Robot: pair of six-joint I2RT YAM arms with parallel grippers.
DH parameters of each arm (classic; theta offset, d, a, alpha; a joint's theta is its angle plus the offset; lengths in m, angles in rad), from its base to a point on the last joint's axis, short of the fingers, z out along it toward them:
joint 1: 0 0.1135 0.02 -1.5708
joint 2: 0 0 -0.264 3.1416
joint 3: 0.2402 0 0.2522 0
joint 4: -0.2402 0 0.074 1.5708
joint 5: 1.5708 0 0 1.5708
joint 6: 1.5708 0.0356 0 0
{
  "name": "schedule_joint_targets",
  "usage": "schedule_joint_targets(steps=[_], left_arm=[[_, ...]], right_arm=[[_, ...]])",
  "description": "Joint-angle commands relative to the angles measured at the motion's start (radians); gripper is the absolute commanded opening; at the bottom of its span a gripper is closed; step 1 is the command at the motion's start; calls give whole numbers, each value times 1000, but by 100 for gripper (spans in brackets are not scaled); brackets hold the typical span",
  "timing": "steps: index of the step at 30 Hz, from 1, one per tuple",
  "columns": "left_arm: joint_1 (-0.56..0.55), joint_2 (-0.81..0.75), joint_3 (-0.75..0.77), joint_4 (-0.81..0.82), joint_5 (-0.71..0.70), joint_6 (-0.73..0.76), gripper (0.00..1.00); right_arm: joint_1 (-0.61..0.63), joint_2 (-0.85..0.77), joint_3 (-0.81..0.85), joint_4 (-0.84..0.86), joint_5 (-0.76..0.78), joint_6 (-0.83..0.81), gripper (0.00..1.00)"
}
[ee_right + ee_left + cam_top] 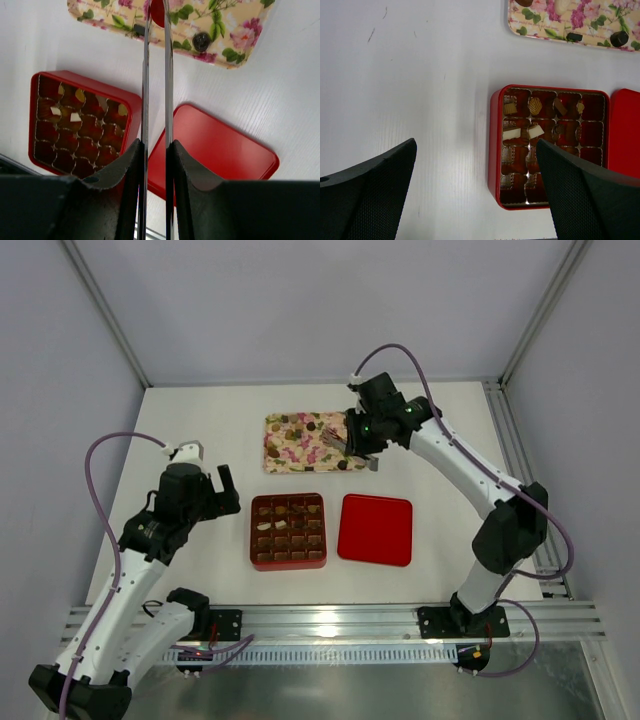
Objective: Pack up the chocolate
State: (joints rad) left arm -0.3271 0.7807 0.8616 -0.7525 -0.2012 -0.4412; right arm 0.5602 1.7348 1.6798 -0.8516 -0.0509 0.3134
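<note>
I need to draw my right gripper back from the tray [282,455]. Then I need to move the red piece down over the box's cells beside the lid, where there is still empty room.
Several chocolate pieces [300,426] lie on the floral tray [282,455]. A few tan and whitish pieces [535,105] sit in cells of the open red box [494,145], which also shows in the top view [254,532]. My right gripper [156,147] is shut on metal tongs [145,75]. The tong tips reach over the tray [235,20], with a small red round piece [157,12] between them and a dark round chocolate [201,41] beside them. My left gripper [476,150] is open and empty, left of the box.
The red lid [376,529] lies flat just right of the box, and it also shows in the right wrist view [220,150]. Two dark pieces [619,38] lie on the tray's near edge. Metal frame posts stand at the table's back corners.
</note>
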Motion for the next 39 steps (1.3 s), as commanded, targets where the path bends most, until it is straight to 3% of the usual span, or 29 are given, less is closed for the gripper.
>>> schedule_joint_targets(steps=[1, 13, 23, 39], left_arm=[[3, -11, 5, 19, -15, -4, 100], [3, -11, 7, 19, -20, -5, 100], [3, -12, 5, 18, -20, -7, 100], [2, -6, 5, 18, -20, -7, 100]], right_arm=[[29, -150, -86, 25, -40, 7, 26], [217, -417, -356, 8, -4, 108, 26], [332, -429, -423, 5, 28, 170, 27], [374, -393, -462, 34, 46, 185, 28]])
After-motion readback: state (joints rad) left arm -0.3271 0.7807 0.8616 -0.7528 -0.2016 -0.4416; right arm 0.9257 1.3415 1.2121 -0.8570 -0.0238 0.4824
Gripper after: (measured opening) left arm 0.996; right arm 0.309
